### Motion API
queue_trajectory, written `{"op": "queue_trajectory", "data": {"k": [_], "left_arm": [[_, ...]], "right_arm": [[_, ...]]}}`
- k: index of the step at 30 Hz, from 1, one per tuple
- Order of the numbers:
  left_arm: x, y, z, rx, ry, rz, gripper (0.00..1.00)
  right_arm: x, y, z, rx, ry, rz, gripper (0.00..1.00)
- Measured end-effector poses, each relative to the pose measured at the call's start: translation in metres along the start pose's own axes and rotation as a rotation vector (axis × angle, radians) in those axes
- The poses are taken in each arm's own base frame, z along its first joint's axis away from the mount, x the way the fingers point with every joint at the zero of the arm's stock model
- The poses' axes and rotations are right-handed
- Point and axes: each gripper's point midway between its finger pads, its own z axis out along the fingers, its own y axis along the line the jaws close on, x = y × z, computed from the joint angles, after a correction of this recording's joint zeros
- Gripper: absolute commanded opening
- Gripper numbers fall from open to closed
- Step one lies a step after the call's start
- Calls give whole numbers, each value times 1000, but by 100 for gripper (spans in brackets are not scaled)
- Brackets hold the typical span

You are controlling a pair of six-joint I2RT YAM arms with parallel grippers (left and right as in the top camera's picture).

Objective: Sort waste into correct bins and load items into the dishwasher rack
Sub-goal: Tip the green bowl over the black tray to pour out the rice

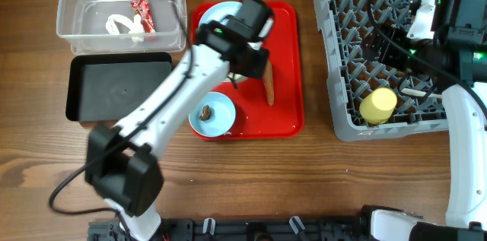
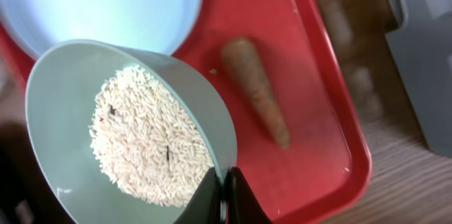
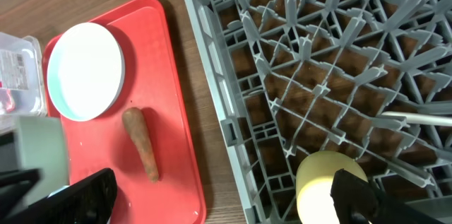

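The bowl will next swing with my left gripper over the black bin [image 1: 114, 89] to the gripper's left in the overhead view. My left gripper will tip out rice, then let go of the bowl on the plate [image 1: 217, 14].
My left gripper [image 2: 224, 197] is shut on the rim of a pale blue bowl [image 2: 141, 146] holding loose white rice [image 2: 148, 139], above the red tray [image 2: 311, 153]. In the overhead view my left gripper [image 1: 242, 72] hides this bowl. A pale blue plate [image 1: 217, 14] lies at the tray's far end. An orange carrot [image 1: 268, 85] lies on the tray. A second blue bowl [image 1: 212, 115] holds a brown food scrap [image 1: 205, 111]. My right gripper [image 3: 226, 199] is open and empty over the grey dishwasher rack [image 1: 342, 81]. The rack holds a yellow cup [image 1: 378, 106] and a white spoon [image 1: 415, 90].
The clear bin [image 1: 76, 39] at the back left holds a red wrapper [image 1: 143, 13] and white tissue [image 1: 122, 25]. The black bin [image 1: 118, 85] stands in front of it. The rack's wall [image 3: 226, 125] stands just right of the tray.
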Motion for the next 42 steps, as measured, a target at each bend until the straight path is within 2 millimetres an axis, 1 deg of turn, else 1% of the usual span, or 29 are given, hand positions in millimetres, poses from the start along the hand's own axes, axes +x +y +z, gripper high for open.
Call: {"op": "queue_trajectory", "data": {"k": [1, 3, 4, 6, 9, 11, 12, 14, 16, 19, 20, 22, 28, 31, 34, 42], "left_arm": [[1, 11, -10, 5, -1, -36, 4], [2, 50, -38, 3, -15, -144, 4], [6, 68, -48, 5, -12, -196, 4], [14, 109, -62, -2, -6, -309, 4], [26, 161, -71, 48, -1, -449, 4], [33, 188, -77, 110, -26, -510, 4], [37, 195, -78, 136, -32, -529, 4], [51, 216, -81, 213, -53, -589, 4], [62, 234, -82, 288, -93, -639, 4], [72, 248, -83, 372, -151, -678, 4], [78, 254, -83, 409, -177, -698, 4], [86, 262, -80, 470, -213, -727, 4], [97, 266, -68, 649, -287, -792, 4], [97, 270, -71, 714, -324, -822, 4], [93, 272, -76, 761, -366, -826, 4], [79, 267, -91, 900, -443, -828, 4]], "right_arm": [[0, 0, 0, 0, 0, 0, 98], [0, 0, 0, 0, 0, 0, 99], [0, 0, 0, 0, 0, 0, 98], [0, 0, 0, 0, -1, 0, 99], [0, 0, 0, 0, -1, 0, 98], [0, 0, 0, 0, -2, 0, 99], [0, 0, 0, 0, -1, 0, 98], [0, 0, 0, 0, -1, 0, 99], [0, 0, 0, 0, -1, 0, 98], [0, 0, 0, 0, -1, 0, 98], [0, 0, 0, 0, -1, 0, 98], [0, 0, 0, 0, -1, 0, 98], [0, 0, 0, 0, -1, 0, 99], [0, 0, 0, 0, -1, 0, 98], [0, 0, 0, 0, -1, 0, 99], [1, 0, 0, 2, 6, 1, 98]]}}
